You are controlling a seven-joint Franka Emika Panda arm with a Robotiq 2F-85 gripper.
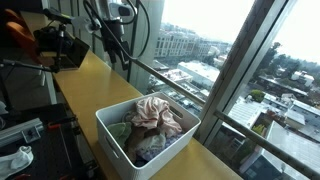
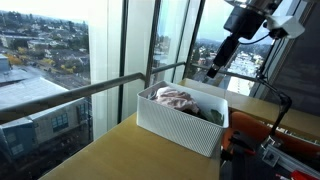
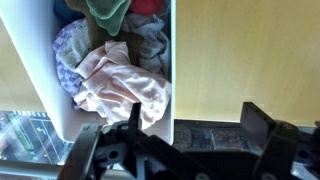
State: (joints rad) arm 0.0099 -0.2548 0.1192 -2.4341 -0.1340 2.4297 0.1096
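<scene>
Next, my gripper moves across the side of the basket [image 1: 118,140] and down onto the garment's folds, since the pale pink garment [image 1: 155,115] lies on top.
A white plastic basket [image 1: 118,140] [image 2: 175,130] stands on the wooden counter [image 1: 95,85] by the window. It is filled with crumpled clothes, and a pale pink garment [image 1: 155,115] [image 2: 175,97] [image 3: 115,85] lies on top. Green, red and patterned blue cloths lie around the pink one in the wrist view. My gripper [image 1: 120,52] [image 2: 218,68] [image 3: 198,125] hangs well above the counter, beyond the basket's far end. It is open, with nothing between its dark fingers [image 3: 262,118]. In the wrist view it is over the bare counter, beside the basket wall [image 3: 172,80].
A glass window wall with a metal railing [image 2: 100,85] runs along the counter's outer edge. A black camera rig [image 1: 60,45] sits at the counter's far end. Tripod and cable gear [image 1: 25,135] stands beside the counter, and orange equipment [image 2: 255,128] lies near the basket.
</scene>
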